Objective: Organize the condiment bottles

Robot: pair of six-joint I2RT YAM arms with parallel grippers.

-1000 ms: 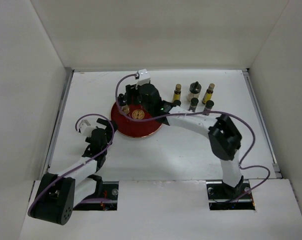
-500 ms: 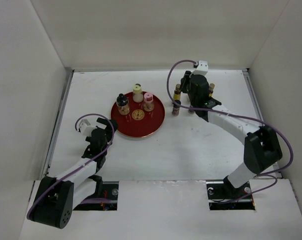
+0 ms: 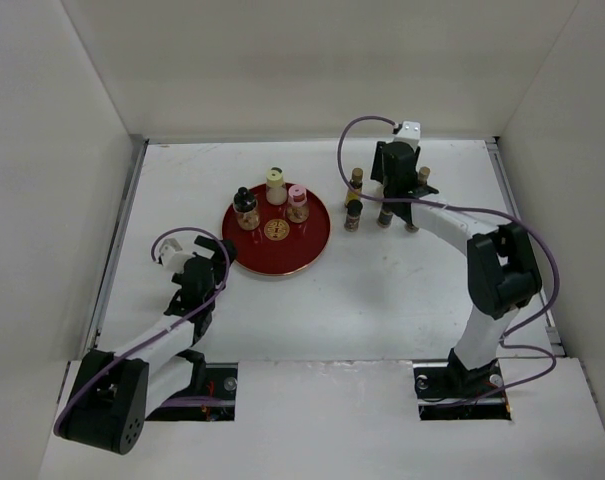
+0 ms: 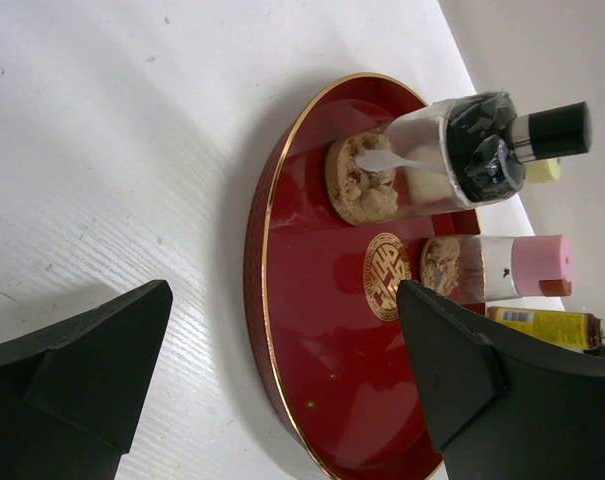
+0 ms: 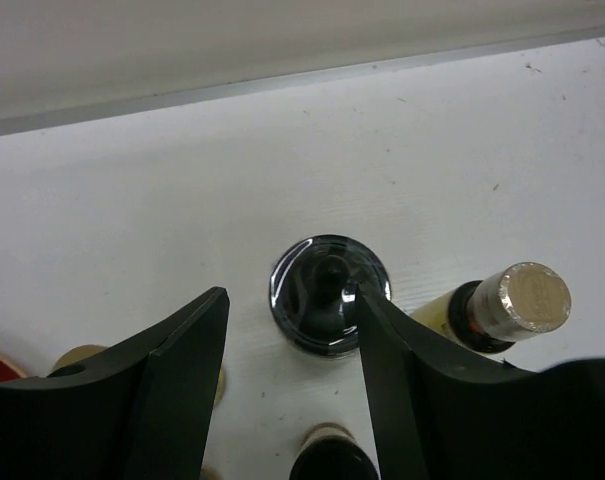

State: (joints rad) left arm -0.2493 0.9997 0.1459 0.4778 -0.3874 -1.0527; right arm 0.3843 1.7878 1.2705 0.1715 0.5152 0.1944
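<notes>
My right gripper shifts toward the right in the wrist view next and lowers onto the black domed jar top, since one finger overlaps the jar top's edge.
A red tray holds three condiment bottles: a black-capped jar, a cream-capped one and a pink-capped one. My left gripper rests open just off the tray's near-left rim, gripping nothing. At the back right my right gripper hangs open over a group of bottles. In the right wrist view a glossy black domed jar top lies below, between the fingers, with the right finger overlapping its edge. A yellow bottle stands to its right.
Around the right gripper stand slim yellow bottles and dark-capped ones. White walls enclose the table on the left, back and right. Purple cables loop off both wrists.
The right arm swung from over the tray to the back-right bottle group, then shifted slightly farther back over the domed jar. The left arm stayed put.
</notes>
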